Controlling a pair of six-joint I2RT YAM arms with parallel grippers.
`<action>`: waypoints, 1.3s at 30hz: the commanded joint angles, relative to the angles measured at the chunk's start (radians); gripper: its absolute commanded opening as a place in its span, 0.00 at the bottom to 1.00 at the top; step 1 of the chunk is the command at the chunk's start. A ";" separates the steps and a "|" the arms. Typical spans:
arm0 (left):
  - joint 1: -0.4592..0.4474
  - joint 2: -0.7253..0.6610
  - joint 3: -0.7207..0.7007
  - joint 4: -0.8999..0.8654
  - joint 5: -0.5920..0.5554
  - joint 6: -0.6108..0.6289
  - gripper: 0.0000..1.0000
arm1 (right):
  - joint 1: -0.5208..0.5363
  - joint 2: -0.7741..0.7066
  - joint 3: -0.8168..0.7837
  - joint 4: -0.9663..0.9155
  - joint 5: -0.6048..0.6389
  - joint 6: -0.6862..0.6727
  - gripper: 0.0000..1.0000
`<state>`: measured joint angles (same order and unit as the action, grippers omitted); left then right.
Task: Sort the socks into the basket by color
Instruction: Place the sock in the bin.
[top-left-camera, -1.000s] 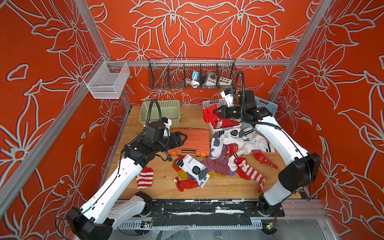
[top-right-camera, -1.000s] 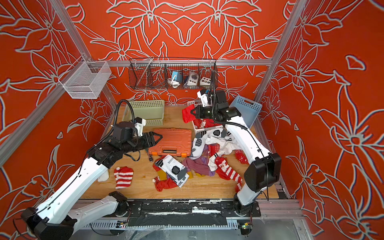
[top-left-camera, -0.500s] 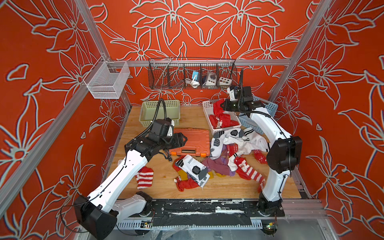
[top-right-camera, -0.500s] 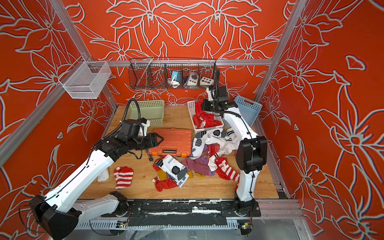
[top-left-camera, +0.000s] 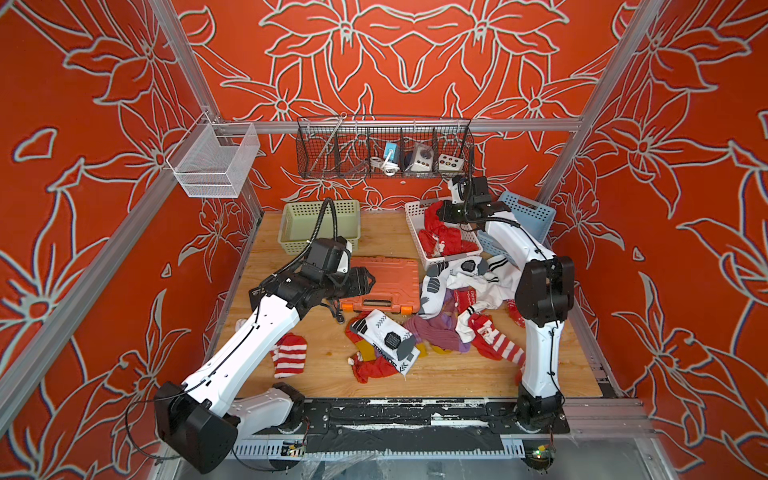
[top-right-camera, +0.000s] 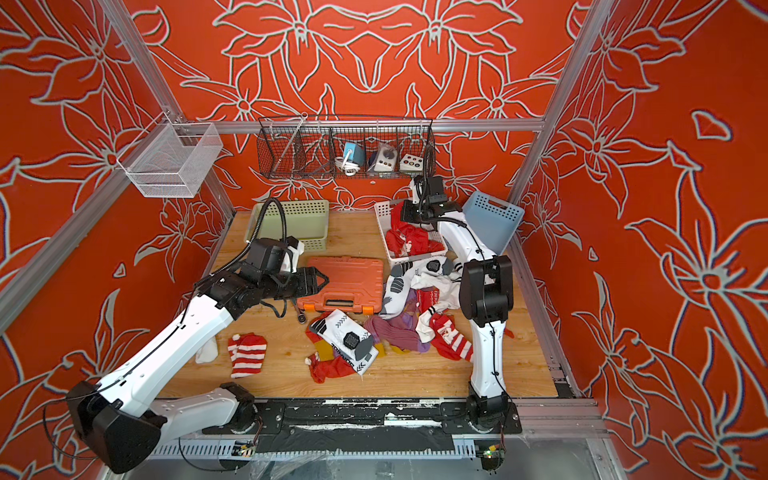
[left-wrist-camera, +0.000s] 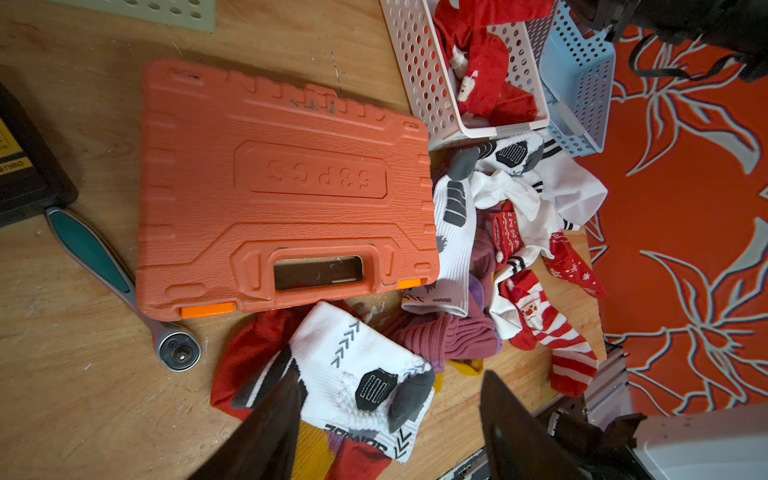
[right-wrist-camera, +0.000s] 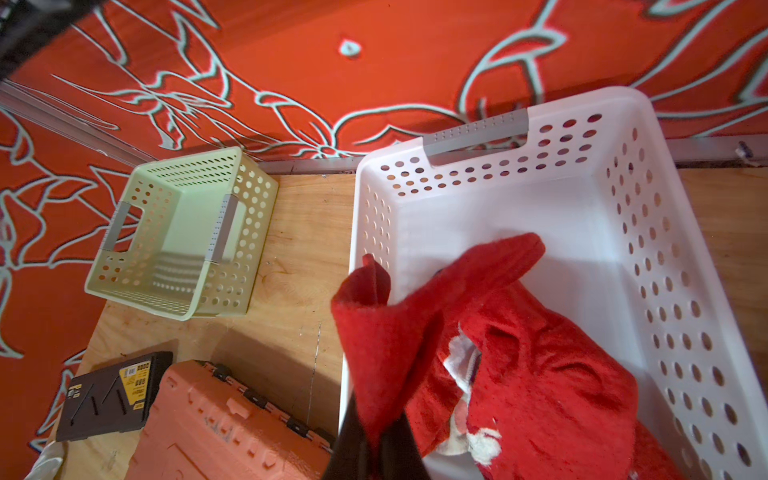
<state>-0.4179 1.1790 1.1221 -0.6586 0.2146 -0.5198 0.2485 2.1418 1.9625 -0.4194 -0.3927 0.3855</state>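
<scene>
I will next lower my right gripper slightly and release the held sock onto the red socks in the white basket below, since their color matches.
My right gripper (right-wrist-camera: 380, 428) is shut on a red sock (right-wrist-camera: 399, 332) and holds it just over the white basket (right-wrist-camera: 640, 232), which has other red socks inside. In both top views that gripper (top-left-camera: 442, 214) (top-right-camera: 405, 212) hovers at the basket's far end. My left gripper (left-wrist-camera: 392, 374) (top-left-camera: 368, 282) is open and empty. It hangs over the orange tool case's front edge, above a white sock with black-grey marks (left-wrist-camera: 357, 374). White, purple and red socks lie piled (top-left-camera: 465, 299) before the white basket. A red-and-white striped sock (top-left-camera: 289, 355) lies alone at the left.
A green basket (top-left-camera: 318, 224) stands empty at the back left. A blue basket (top-left-camera: 528, 212) leans to the right of the white one. The orange tool case (top-left-camera: 382, 282) fills the middle, with a ratchet (left-wrist-camera: 124, 286) and a black case (left-wrist-camera: 25, 174) beside it. Wire baskets hang on the walls.
My right arm has folded its elbow in and carried the red sock further over the white basket. The left gripper has edged a little to the right over the tool case.
</scene>
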 joint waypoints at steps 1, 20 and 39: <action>0.006 0.028 0.036 -0.013 0.008 0.031 0.67 | -0.002 0.037 0.043 0.010 0.024 0.010 0.05; 0.016 0.084 0.045 -0.003 0.045 0.028 0.67 | -0.004 0.090 0.045 -0.034 0.052 0.004 0.65; 0.016 0.070 -0.006 -0.002 0.063 0.006 0.68 | -0.003 -0.082 -0.051 -0.056 0.056 0.018 0.75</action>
<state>-0.4057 1.2594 1.1290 -0.6601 0.2649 -0.5144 0.2485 2.1414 1.9427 -0.4515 -0.3412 0.3885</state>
